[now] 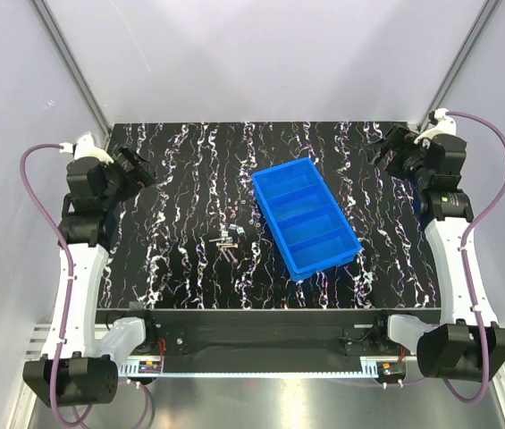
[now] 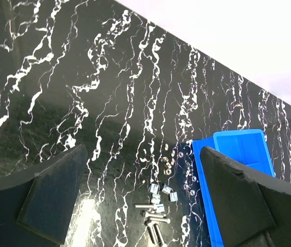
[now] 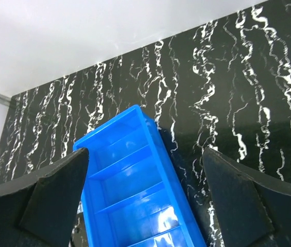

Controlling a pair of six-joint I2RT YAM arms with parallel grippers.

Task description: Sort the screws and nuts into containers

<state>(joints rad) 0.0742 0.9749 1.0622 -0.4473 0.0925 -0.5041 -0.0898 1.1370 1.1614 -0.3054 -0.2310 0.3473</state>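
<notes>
My left gripper moves back, to the right in the top view and down onto the screw beside the square nuts next, as its stem juts from the heap.
The screws (image 1: 230,248) and nuts (image 1: 223,235) lie in one small heap on the black marbled table, just left of the blue tray (image 1: 274,223) whose containers show nothing inside. In the left wrist view several slender screws (image 2: 154,220) lie below square nuts (image 2: 161,193), with small round nuts (image 2: 169,159) farther up beside the tray's rim (image 2: 204,206). My left gripper (image 1: 138,168) hangs open at the table's left edge, well away from the heap. The right gripper (image 1: 384,148) hangs open at the far right, its view looking down on the tray (image 3: 167,154).
White walls with metal corner rails close in the table on three sides. The arm bases and purple cables sit at the near edge. The tray lies slanted, its long side running from the centre back to the front right.
</notes>
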